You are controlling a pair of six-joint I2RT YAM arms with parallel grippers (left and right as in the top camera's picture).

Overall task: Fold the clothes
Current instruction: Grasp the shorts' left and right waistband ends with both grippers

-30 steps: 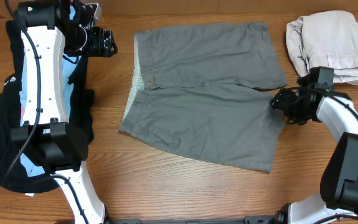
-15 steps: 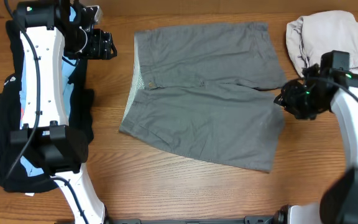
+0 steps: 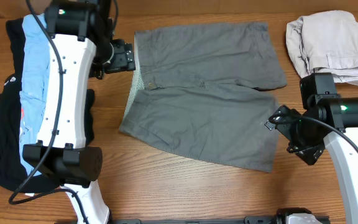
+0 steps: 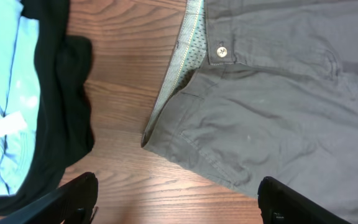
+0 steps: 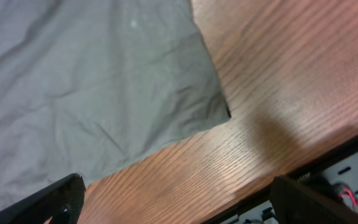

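Observation:
The leg hem's near corner [image 3: 268, 167] [image 5: 221, 114] should be under my open right gripper before it closes, so I should lower the gripper and draw it back onto that corner.
Grey-taupe shorts [image 3: 207, 93] lie spread flat on the wooden table, waistband and pale patterned lining [image 3: 136, 84] to the left. My left gripper [image 3: 128, 55] is open and empty, hovering at the waistband's upper left; its view shows the button and open waistband [image 4: 191, 68] above the wide-apart fingers [image 4: 73, 199]. My right gripper [image 3: 280, 120] is open and empty beside the lower right leg hem; its view shows that hem corner [image 5: 219, 112] over bare wood.
A pile of black and light blue garments [image 3: 11, 106] lies at the left under the left arm. A folded beige garment [image 3: 331, 43] sits at the back right. The table's front edge [image 5: 328, 155] is near the right gripper.
The left gripper moved right to the waistband. The right arm moved up and toward the front, from the right leg's upper hem to its lower right corner. The shorts did not move.

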